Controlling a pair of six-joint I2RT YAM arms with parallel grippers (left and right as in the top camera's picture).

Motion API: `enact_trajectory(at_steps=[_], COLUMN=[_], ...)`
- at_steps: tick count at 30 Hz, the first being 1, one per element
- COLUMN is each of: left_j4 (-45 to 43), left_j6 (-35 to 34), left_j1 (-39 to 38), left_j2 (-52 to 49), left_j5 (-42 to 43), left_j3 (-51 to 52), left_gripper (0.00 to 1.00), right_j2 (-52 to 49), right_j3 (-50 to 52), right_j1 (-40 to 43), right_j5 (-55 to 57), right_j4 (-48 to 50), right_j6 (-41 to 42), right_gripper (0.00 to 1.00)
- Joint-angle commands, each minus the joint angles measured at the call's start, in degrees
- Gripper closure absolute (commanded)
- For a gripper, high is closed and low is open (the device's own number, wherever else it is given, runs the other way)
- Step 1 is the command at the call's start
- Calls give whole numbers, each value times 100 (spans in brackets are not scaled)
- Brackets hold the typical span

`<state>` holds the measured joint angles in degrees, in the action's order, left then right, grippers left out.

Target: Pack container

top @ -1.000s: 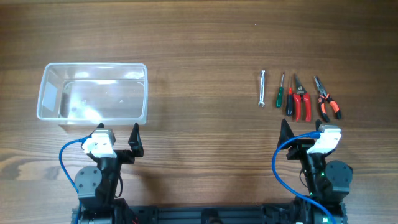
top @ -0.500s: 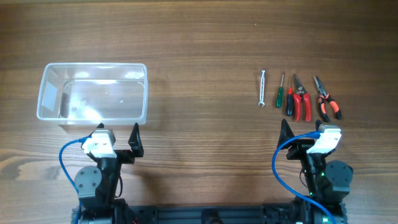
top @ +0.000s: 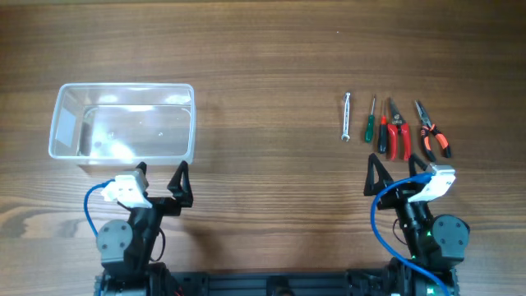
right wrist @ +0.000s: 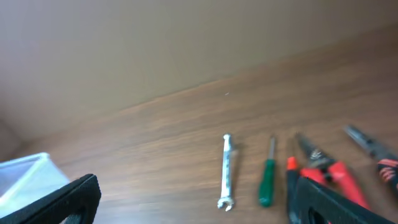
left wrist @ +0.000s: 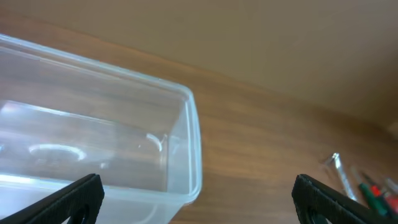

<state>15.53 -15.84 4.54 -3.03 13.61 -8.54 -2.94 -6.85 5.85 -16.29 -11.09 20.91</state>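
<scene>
My left gripper will swing outward and turn onto the container rim farthest from the tools, since that rim lies to its left in the overhead view.
The clear plastic container (top: 192, 123) stands empty at the left of the table and fills the left of the left wrist view (left wrist: 194, 143). My left gripper (top: 160, 177) is open and empty just in front of its near right corner, shown in the left wrist view (left wrist: 199, 200). Hand tools lie in a row at the right: a silver wrench (top: 346, 117), a green screwdriver (top: 371, 123), red pliers (top: 396, 136) and orange-black pliers (top: 432, 136). My right gripper (top: 397, 177) is open and empty in front of them, shown in the right wrist view (right wrist: 193, 200).
The right wrist view shows the wrench (right wrist: 227, 171), green screwdriver (right wrist: 267, 182), red pliers (right wrist: 333, 177) and a corner of the container (right wrist: 25, 177) at far left. Bare wooden table (top: 271, 99) lies between container and tools.
Both wrists have shifted slightly at the table's near edge. The container and the tools have not moved.
</scene>
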Motion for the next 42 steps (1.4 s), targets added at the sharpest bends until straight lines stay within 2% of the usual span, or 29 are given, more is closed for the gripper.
enact_trajectory(at_steps=[1, 5, 8, 10, 12, 15, 16, 19, 22, 25, 28, 32, 38, 42], left_j4=[118, 870, 1895, 2573, 3108, 3630, 3641, 3560, 3445, 3469, 3539, 3508, 3038, 2662], left_j6=[-262, 203, 824, 1034, 962, 966, 964, 968, 1495, 1609, 2068, 2430, 3543, 3654], left_j1=[-35, -35, -11, 59, 87, 90, 90, 90, 116, 367, 820, 1515, 2142, 2350], left_j2=[-756, -2531, -4170, -5056, -5761, -6358, -6467, -6513, -6483, -6566, -6819, -7423, -8607, -9217], left_j5=[-369, -560, -588, -599, -514, -848, -990, -1556, -3029, -3858, -3805, -3198, -2413, -2017], left_j3=[-1178, -2844, -4433, -5390, -6251, -7060, -7195, -7326, -7326, -7324, -7324, -7324, -7324, -7324], left_gripper=[0, 0, 0, 0, 0, 0, 0, 0, 0, 0, 0, 1, 22, 19], right_j2=[-442, -1952, -3554, -4450, -5261, -5958, -6144, -6666, -6981, -7213, -7337, -7357, -7357, -7357], right_j3=[-916, -2284, -3497, -4201, -4817, -5088, -5088, -5088, -5088, -5088, -5088, -5088, -5088, -5088], right_j1=[28, 28, 28, 28, 28, 28, 28, 28, 28, 28, 28, 28, 28, 28], right_j5=[-264, -306, -304, -361, -656, -719, -780, -1189, -1202, -1178, -1180, -1182, -1182, -1180], right_j4=[-212, -1303, -2319, -2874, -3246, -3467, -3589, -3731, -3912, -3954, -3950, -3952, -4122, -4282], right_j6=[345, -457, -1335, -1445, -1447, -1281, -1150, -1652, -1790, -1792, -1790, -1770, -1766, -1770], right_gripper=[0, 0, 0, 0, 0, 0, 0, 0, 0, 0, 0, 0, 0, 0])
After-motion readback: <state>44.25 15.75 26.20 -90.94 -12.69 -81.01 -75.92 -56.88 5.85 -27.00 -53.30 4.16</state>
